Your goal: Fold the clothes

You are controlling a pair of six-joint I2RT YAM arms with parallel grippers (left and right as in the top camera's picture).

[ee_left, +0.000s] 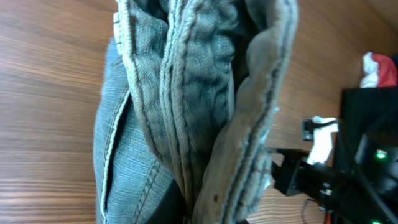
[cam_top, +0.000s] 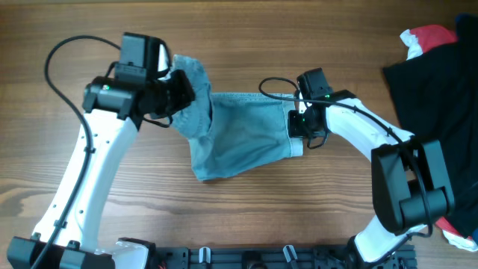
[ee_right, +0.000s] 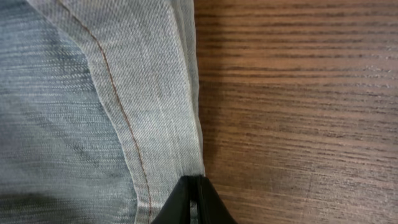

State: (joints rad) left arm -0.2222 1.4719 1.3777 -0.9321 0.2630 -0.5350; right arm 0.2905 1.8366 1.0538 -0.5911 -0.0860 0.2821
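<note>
I will next lower my left gripper across the shorts' flat middle [cam_top: 245, 127], toward the hem my right gripper holds, and let go.
The light blue denim shorts [cam_top: 239, 138] lie across the middle of the wooden table. Their left end is lifted and bunched in my left gripper [cam_top: 179, 88]. In the left wrist view the thick folded denim [ee_left: 199, 93] fills the middle of the frame, with wood on both sides, and my left gripper [ee_left: 208, 211] is shut on it. My right gripper [cam_top: 299, 127] sits at the shorts' right edge, low on the table. In the right wrist view its fingertips [ee_right: 194, 199] are closed together on the stitched hem [ee_right: 155, 112], with bare wood to the right.
A large black garment [cam_top: 441, 97] lies at the right edge of the table, with a small red-and-white cloth [cam_top: 422, 41] at its top. Both also show in the left wrist view [ee_left: 379, 68]. The right arm [cam_top: 403, 172] crosses the table's right side.
</note>
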